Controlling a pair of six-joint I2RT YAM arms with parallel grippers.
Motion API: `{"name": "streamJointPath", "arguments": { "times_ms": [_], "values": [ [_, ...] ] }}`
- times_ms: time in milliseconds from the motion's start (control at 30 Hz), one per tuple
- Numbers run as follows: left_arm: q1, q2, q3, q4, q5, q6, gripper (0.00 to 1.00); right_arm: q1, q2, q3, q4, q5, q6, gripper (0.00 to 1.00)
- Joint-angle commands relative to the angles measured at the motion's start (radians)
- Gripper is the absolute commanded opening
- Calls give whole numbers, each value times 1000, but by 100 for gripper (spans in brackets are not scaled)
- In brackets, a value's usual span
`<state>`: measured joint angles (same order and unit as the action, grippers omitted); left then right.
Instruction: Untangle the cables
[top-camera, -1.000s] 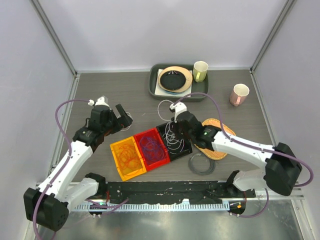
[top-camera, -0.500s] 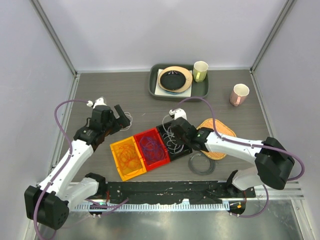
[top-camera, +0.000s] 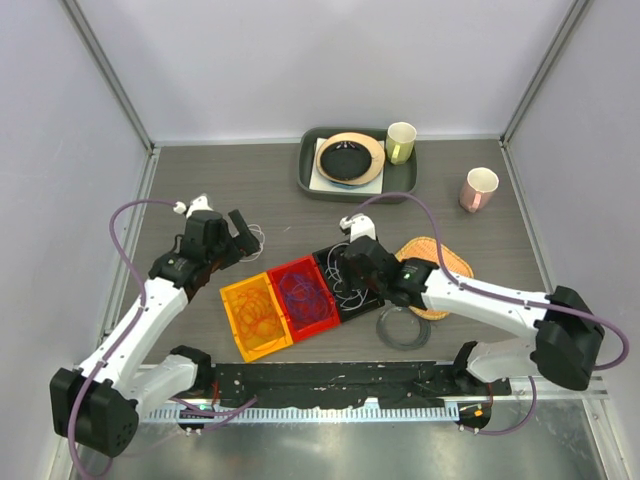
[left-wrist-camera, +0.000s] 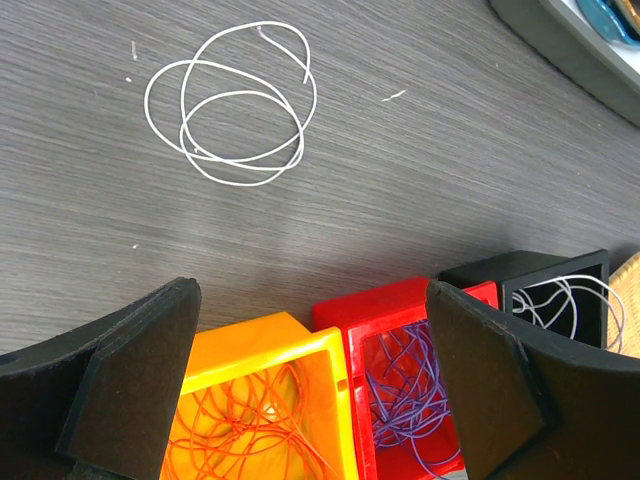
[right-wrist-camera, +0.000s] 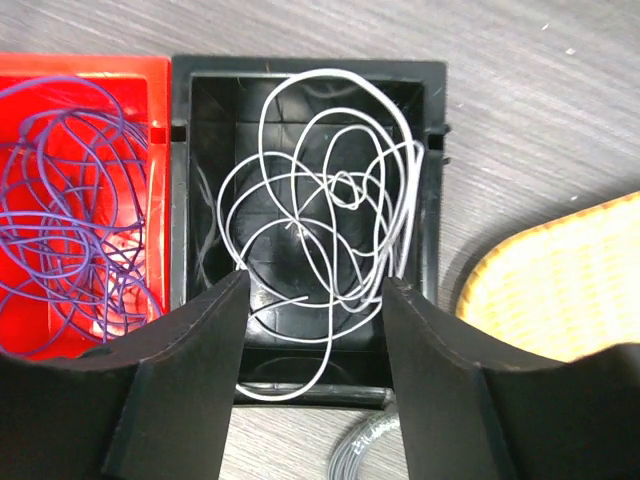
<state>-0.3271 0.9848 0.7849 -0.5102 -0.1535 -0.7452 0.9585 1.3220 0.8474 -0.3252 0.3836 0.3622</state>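
Observation:
The white coil lies beyond my open fingers, so my left gripper should next go outward and down onto the white coil's loose end at its far side.
Three small bins stand side by side mid-table. The orange bin (top-camera: 258, 315) holds orange cables (left-wrist-camera: 255, 425), the red bin (top-camera: 303, 292) purple cables (right-wrist-camera: 60, 215), and the black bin (top-camera: 345, 281) white cables (right-wrist-camera: 320, 200). My right gripper (right-wrist-camera: 315, 290) hovers open just above the black bin; the white wires lie loose below its jaws, one end draped over the near wall. Another white coil (left-wrist-camera: 232, 110) lies on the table beyond the bins. My left gripper (left-wrist-camera: 312, 300) is wide open and empty, above the orange and red bins, short of that coil.
A grey tray (top-camera: 310, 170) with a plate stands at the back, a yellow-green cup (top-camera: 400, 142) at its corner. A pink cup (top-camera: 478, 189) is at the right. A woven mat (top-camera: 445, 262) and a grey ring (top-camera: 403, 328) lie right of the black bin.
My right gripper went from shut to open over the black bin, and the white wires now lie in it. The left arm has hardly moved.

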Motion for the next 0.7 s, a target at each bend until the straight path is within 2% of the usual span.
{"name": "streamJointPath", "arguments": {
  "times_ms": [0, 33, 67, 100, 267, 533, 667],
  "values": [
    [0, 28, 28, -1, -40, 7, 100, 5, -104, 51, -20, 98, 33, 67],
    [-1, 35, 30, 4, -44, 10, 100, 5, -134, 48, -26, 122, 46, 75],
    [0, 44, 31, 7, -50, 15, 100, 5, -154, 45, -26, 147, 52, 87],
    [2, 58, 36, 12, -52, 15, 100, 5, -171, 36, -28, 181, 70, 90],
    [25, 201, 85, 18, -35, 18, 100, 3, -288, -28, 9, 346, 80, 91],
    [95, 474, 264, 122, -3, 101, 100, 3, -392, -85, 66, 354, 21, 91],
    [128, 681, 391, 76, 15, 93, 96, 3, -429, -111, 78, 348, 14, 91]
  ]
}}
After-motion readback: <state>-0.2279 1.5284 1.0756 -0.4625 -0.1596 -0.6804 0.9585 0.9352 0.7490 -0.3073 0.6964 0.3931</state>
